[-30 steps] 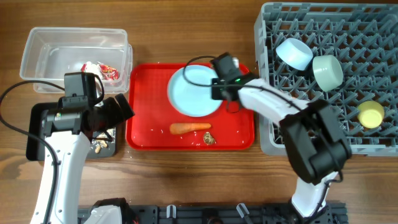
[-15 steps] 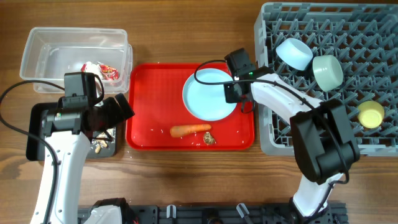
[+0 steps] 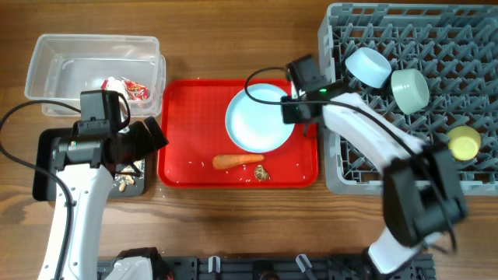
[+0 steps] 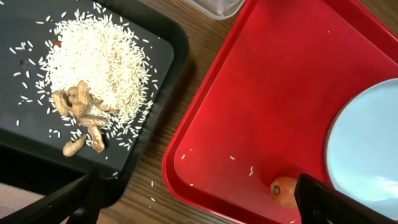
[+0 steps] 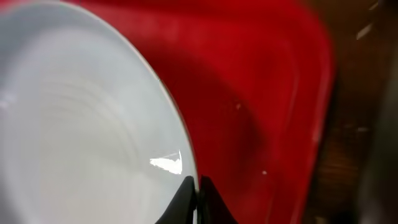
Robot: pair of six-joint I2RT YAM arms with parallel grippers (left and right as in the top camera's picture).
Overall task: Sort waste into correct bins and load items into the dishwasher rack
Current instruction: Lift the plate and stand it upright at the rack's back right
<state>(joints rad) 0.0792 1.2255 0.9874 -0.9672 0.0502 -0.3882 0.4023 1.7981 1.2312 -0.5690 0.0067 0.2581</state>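
My right gripper will move up, carry the plate (image 3: 259, 119) to the right in the overhead view, and let go of it there, as the rack slots beyond the mint-green bowl are empty.
My right gripper (image 3: 294, 111) is shut on the right rim of the round light-blue plate (image 3: 259, 119), which is over the red tray (image 3: 187, 117). In the right wrist view the fingertips pinch that rim (image 5: 196, 186). A carrot (image 3: 237, 161) and a brown scrap (image 3: 261, 174) lie on the tray. My left gripper (image 3: 152, 140) hangs open between the black tray (image 3: 45, 165) and the red tray, holding nothing. Rice (image 4: 93, 56) and peanuts (image 4: 81, 118) lie in the black bin. The clear tub (image 3: 54, 54) holds a red-and-white wrapper (image 3: 128, 89).
The grey dishwasher rack (image 3: 412, 167) fills the right side. It holds a pale blue-white bowl (image 3: 367, 66), a mint-green bowl (image 3: 410, 89) and a yellow cup (image 3: 464, 142). Loose rice grains lie on the wood between the two trays.
My right gripper has carried the plate to the right across the red tray, closer to the rack. The left arm has not moved.
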